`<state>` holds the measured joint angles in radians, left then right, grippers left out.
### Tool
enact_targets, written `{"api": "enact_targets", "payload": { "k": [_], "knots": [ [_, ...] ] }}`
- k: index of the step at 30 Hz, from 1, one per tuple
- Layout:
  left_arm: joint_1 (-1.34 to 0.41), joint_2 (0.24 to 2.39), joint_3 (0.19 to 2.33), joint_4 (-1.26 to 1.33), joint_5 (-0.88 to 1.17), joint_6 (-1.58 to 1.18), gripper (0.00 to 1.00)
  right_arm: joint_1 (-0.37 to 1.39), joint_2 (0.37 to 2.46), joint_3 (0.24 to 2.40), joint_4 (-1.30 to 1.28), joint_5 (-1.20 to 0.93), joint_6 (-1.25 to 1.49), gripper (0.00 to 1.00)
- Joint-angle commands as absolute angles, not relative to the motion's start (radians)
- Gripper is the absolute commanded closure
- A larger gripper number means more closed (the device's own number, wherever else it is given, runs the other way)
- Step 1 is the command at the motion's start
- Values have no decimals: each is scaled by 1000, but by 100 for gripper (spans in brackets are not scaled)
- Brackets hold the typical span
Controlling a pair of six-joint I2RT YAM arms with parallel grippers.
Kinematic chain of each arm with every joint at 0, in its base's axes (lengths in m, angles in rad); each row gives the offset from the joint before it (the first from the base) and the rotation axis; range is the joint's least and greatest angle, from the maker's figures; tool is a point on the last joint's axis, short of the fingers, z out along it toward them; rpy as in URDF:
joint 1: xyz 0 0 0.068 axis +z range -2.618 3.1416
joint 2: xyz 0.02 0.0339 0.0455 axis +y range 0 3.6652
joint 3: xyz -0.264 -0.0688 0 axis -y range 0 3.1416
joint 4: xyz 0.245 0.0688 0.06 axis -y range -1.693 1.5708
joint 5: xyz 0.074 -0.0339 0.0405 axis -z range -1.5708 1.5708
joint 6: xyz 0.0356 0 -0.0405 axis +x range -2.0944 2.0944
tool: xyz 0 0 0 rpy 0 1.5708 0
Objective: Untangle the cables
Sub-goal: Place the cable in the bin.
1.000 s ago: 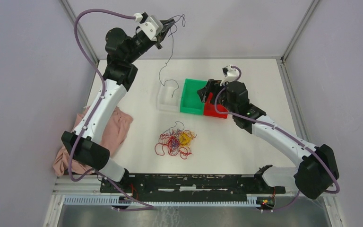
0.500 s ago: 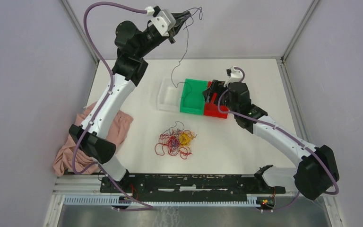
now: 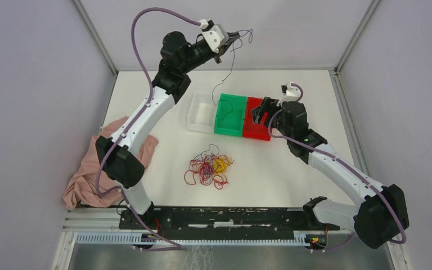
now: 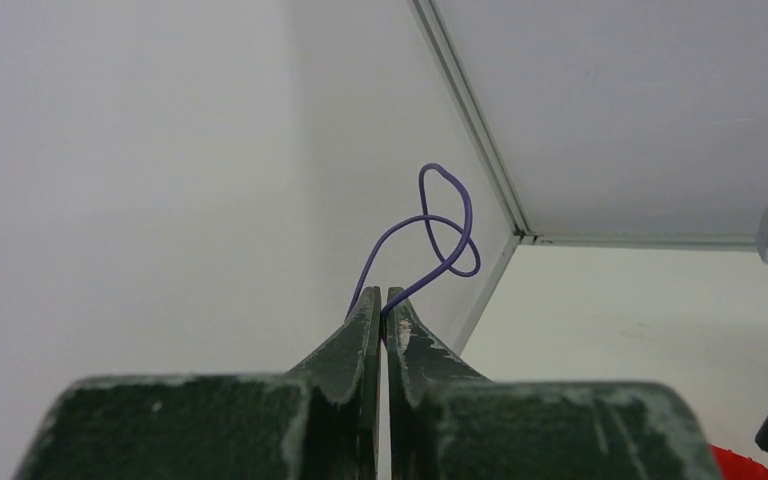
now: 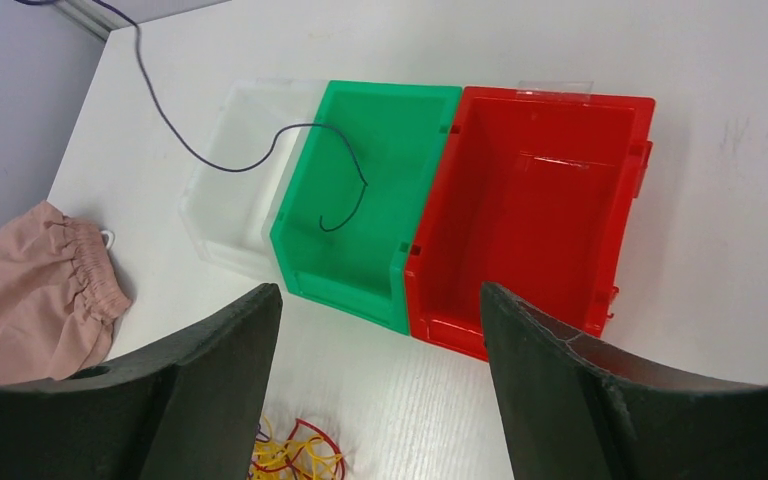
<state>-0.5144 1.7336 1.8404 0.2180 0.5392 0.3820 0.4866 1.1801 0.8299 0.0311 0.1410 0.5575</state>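
Observation:
My left gripper should next tilt downward and lower over the green bin [image 3: 223,131] below it, to release the cable whose curled end dangles there.
A tangle of red, yellow and dark cables [image 3: 209,169] lies on the white table in front of the bins; its edge shows in the right wrist view as cables [image 5: 290,455]. My left gripper [image 3: 237,35] is raised high at the back and shut on one dark purple-blue cable [image 4: 432,217]. This strand hangs down, and its curled lower end [image 5: 364,184] dangles over the green bin [image 3: 223,131]. My right gripper [image 3: 261,109] hovers open over the red bin [image 3: 257,135], with nothing between its fingers [image 5: 550,340].
A clear bin [image 3: 199,121], the green bin [image 5: 345,290] and the red bin [image 5: 520,250] stand side by side mid-table. A pink cloth [image 3: 109,169] lies at the left edge. Grey walls close in the back and sides.
My left arm has swung to the right with the strand, carrying its lower end from the clear bin to over the green bin. The right arm has drawn slightly to the right.

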Motion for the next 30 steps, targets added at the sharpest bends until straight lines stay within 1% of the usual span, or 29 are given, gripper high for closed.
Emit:
{"api": "enact_targets", "payload": {
  "k": [1,4,8,14,25,28,30],
  "knots": [
    [-532,1770,1825,254,526,423,97,462,1123,800,56,164,572,21],
    [-544,1784,1794,263,517,404,97,451,1112,781,57,166,580,21],
    [-560,1810,1776,272,482,309,97,438,1099,762,57,177,591,21],
    [-580,1864,1848,259,409,158,97,413,1078,739,61,188,609,21],
    [-651,1956,2006,200,394,154,97,391,1067,723,63,170,635,21],
    [-658,1958,2003,197,379,145,97,388,1062,718,57,168,637,21],
    [-658,1949,1963,198,351,140,97,384,1056,714,52,165,639,21]
  ]
}}
